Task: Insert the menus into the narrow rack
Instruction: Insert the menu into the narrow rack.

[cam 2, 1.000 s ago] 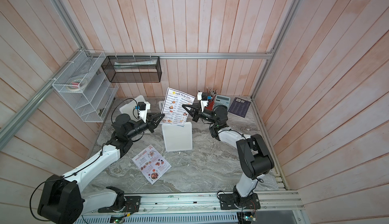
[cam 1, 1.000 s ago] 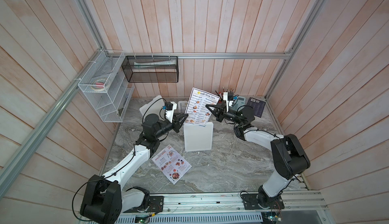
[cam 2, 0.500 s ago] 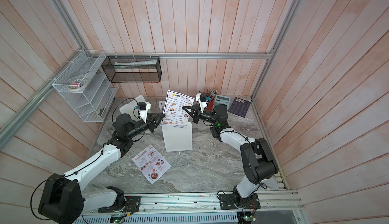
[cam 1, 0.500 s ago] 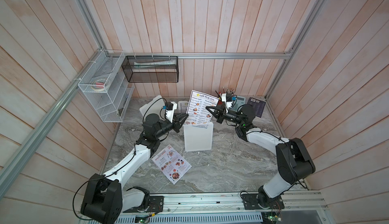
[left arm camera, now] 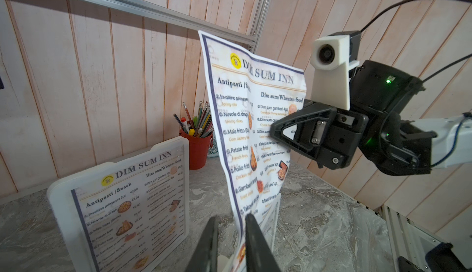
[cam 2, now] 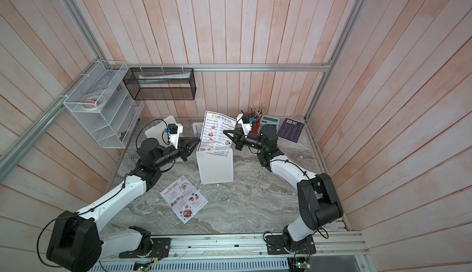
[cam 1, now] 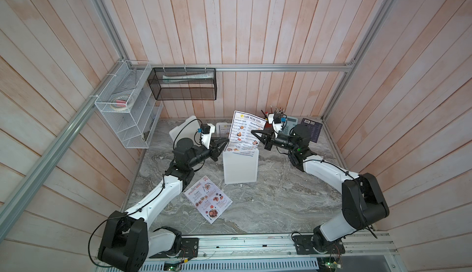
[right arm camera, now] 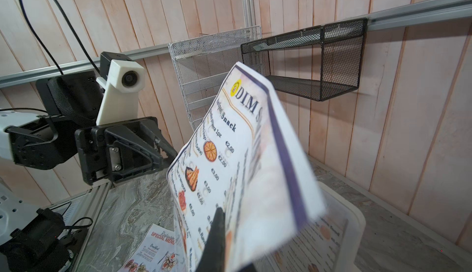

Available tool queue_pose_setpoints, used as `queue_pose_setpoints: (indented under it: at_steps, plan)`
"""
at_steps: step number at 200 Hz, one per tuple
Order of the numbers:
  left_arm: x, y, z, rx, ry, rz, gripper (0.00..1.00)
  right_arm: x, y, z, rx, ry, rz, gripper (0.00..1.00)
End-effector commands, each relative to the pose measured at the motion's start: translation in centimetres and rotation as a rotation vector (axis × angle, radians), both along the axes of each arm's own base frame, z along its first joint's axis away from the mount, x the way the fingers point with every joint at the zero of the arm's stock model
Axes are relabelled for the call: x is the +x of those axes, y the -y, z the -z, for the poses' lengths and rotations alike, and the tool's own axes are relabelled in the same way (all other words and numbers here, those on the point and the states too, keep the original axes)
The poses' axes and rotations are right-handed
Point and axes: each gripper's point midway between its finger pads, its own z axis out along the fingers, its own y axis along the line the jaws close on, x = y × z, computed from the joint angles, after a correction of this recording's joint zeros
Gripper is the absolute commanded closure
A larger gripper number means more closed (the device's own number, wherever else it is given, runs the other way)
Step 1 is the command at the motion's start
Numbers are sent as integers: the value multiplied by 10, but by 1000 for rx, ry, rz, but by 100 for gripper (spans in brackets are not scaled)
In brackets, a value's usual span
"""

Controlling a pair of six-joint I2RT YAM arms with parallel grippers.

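The menu goes down toward the narrow rack's opening (cam 1: 240, 150) next, since only its lower end is inside. My right gripper then releases the menu's edge.
A white, dark-bordered "DIM SUM INN" menu (cam 1: 244, 130) (left arm camera: 255, 120) stands upright with its lower end inside the narrow translucent rack (cam 1: 240, 167) (cam 2: 215, 167). My right gripper (cam 1: 252, 131) (right arm camera: 224, 222) is shut on the sheet's right edge, and the paper curls over its fingers. My left gripper (cam 1: 228, 139) (left arm camera: 231, 219) stands slightly open at the sheet's left edge, which runs between its fingers against one of them. A second such menu (left arm camera: 132, 207) leans in a white tray at the back. The colourful Special Menu (cam 1: 208, 199) (right arm camera: 158, 245) lies flat on the table.
A red pencil cup (left arm camera: 196, 150), a calculator (cam 1: 288, 125) and a dark purple booklet (cam 1: 310, 130) sit at the back right. A white wire shelf (cam 1: 127, 107) hangs on the left wall and a black mesh basket (cam 1: 184, 84) on the back wall.
My right gripper has lowered the held menu, and its lower end has gone down into the rack. The left gripper has stayed at the sheet's left edge.
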Motion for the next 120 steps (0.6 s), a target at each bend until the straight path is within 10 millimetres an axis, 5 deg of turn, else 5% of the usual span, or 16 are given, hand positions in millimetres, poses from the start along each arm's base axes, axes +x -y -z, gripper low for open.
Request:
queue_pose_setpoints:
  at_steps: [1, 68, 120]
  plan:
    - [2, -1, -7, -2, 20, -2, 78, 0, 6, -20, -7, 40, 15, 100]
    - [2, -2, -6, -1, 15, -12, 76, 4, 1, -19, -28, 27, -1, 100]
    - [-6, -14, 11, 9, -32, -71, 54, -4, -10, -4, -58, 29, -59, 100]
